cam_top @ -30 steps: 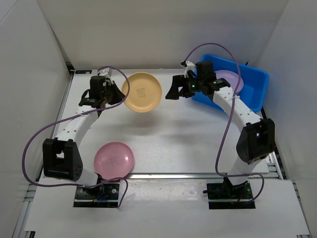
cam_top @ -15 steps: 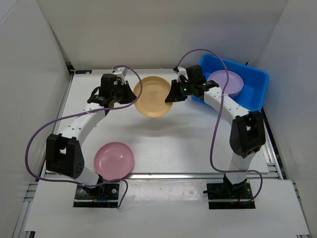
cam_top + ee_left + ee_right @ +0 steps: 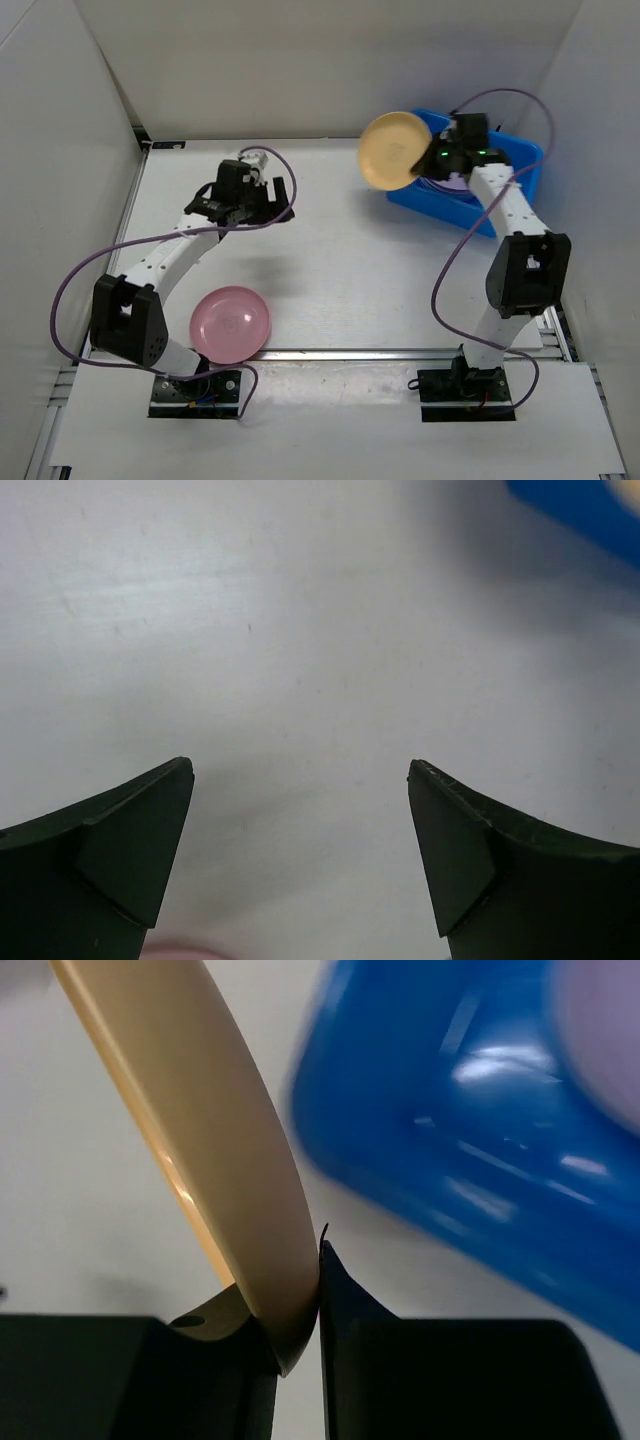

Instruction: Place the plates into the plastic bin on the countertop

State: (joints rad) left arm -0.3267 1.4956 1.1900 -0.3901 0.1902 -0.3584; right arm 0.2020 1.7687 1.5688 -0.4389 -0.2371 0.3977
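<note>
The pink plate is still outside the blue bin point(image 3: 522, 165), so next I will move my left gripper back toward the base and down, and turn its fingers over the pink plate's rim point(image 3: 268, 318).
A yellow-orange plate point(image 3: 392, 150) hangs tilted in the air at the left edge of the blue plastic bin point(image 3: 522, 165). My right gripper point(image 3: 432, 160) is shut on its rim. In the right wrist view the rim point(image 3: 270, 1260) is pinched between the fingers of the right gripper point(image 3: 305, 1295), with the bin point(image 3: 470, 1130) just beyond and a pale purple plate point(image 3: 605, 1040) inside it. My left gripper point(image 3: 283, 203) stands open over the white countertop point(image 3: 350, 270) with nothing in it, as the left wrist view also shows point(image 3: 300, 775). A pink plate point(image 3: 230, 323) lies near the front left.
White walls close in the countertop on three sides. A metal rail point(image 3: 380, 351) runs along the front edge. Purple cables loop beside both arms. The pink plate lies close to the left arm's base point(image 3: 125, 320).
The left gripper has let go of the yellow-orange plate and opened. The right gripper has shut on it and carried it right and up to the bin's edge.
</note>
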